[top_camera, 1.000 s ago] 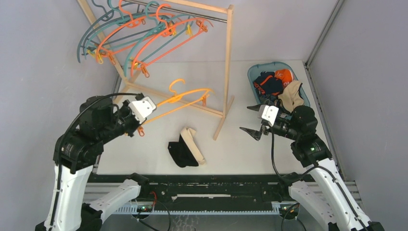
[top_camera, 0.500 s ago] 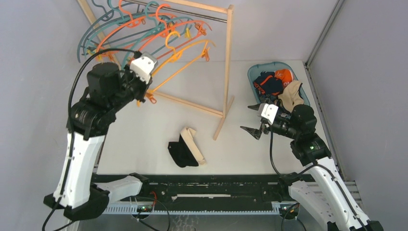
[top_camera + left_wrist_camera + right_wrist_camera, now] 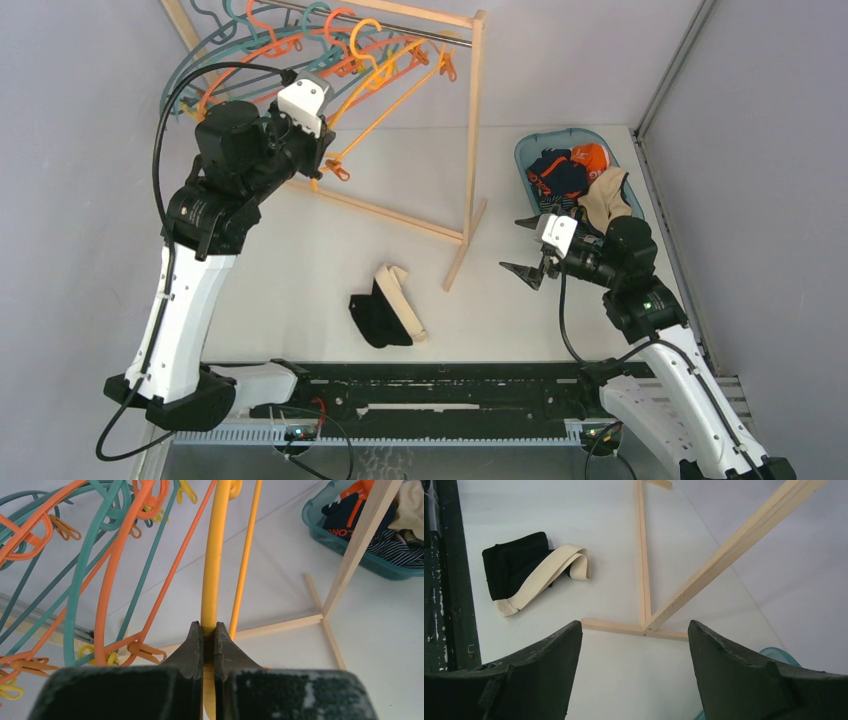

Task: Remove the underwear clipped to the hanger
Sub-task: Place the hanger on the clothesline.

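I should next move the yellow hanger's hook outward and to the right in the top view with my left gripper, onto the rack's bar [image 3: 397, 29], because the hook still sits short.
My left gripper [image 3: 326, 128] is shut on the arm of a yellow-orange hanger [image 3: 390, 85] and holds it up at the rack's rail, its hook [image 3: 365, 35] beside the other hangers. In the left wrist view the fingers [image 3: 196, 645] pinch the yellow hanger [image 3: 212, 580]. No cloth shows on it. A black brief with a pale waistband [image 3: 387, 308] lies on the table; it also shows in the right wrist view [image 3: 519, 570]. My right gripper [image 3: 512, 245] is open and empty, low over the table right of the rack's foot.
A wooden clothes rack [image 3: 472, 130] stands at the back with several teal and orange clip hangers [image 3: 250, 60] on its rail. A teal basket [image 3: 528, 150] at the back right holds navy-and-orange [image 3: 558, 172] and beige [image 3: 605, 200] briefs. Grey walls close both sides.
My left arm has lifted the yellow-orange hanger from low over the table up and back to the rack's rail. The right arm and the black brief have not moved.
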Robot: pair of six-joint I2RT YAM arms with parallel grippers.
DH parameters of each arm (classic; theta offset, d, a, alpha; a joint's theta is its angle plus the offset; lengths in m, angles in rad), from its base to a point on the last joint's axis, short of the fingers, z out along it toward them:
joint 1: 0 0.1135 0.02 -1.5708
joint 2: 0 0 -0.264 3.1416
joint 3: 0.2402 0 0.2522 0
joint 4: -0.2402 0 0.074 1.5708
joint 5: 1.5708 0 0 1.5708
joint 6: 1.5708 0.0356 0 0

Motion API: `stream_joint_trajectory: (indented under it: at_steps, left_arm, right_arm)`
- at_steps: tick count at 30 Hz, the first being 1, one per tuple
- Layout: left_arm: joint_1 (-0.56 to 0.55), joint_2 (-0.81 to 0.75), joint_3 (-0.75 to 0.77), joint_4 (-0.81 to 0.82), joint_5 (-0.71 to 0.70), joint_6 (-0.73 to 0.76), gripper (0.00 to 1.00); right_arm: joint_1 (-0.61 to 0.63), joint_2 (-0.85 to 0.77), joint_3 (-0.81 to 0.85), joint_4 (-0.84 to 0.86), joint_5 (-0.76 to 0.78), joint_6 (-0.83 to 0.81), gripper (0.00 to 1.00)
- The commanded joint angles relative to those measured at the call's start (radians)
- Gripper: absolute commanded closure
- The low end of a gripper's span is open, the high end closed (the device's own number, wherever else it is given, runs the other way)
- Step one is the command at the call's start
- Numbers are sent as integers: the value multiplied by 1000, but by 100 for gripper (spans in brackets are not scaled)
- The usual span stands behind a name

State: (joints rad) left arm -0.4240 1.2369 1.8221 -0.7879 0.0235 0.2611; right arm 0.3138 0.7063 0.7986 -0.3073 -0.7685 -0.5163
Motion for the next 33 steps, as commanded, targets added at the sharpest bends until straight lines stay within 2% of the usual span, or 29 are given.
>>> stream_joint_trajectory:
  at_steps: [1, 15, 27, 33]
  left_arm:
    - [1, -10, 46, 117, 34, -38, 100]
    - [-11, 39, -2, 221, 36, -23, 100]
    - [-25, 6, -216, 448, 10, -4, 100]
    - [-27, 23, -228, 455, -1, 2, 100]
  right_arm:
    - [-4, 2, 20, 17, -11, -8, 23]
    - [-4, 2, 19, 14, -12, -11, 24]
    - [-4, 5, 19, 12, -13, -14, 23]
    - [-5, 5, 19, 10, -13, -14, 24]
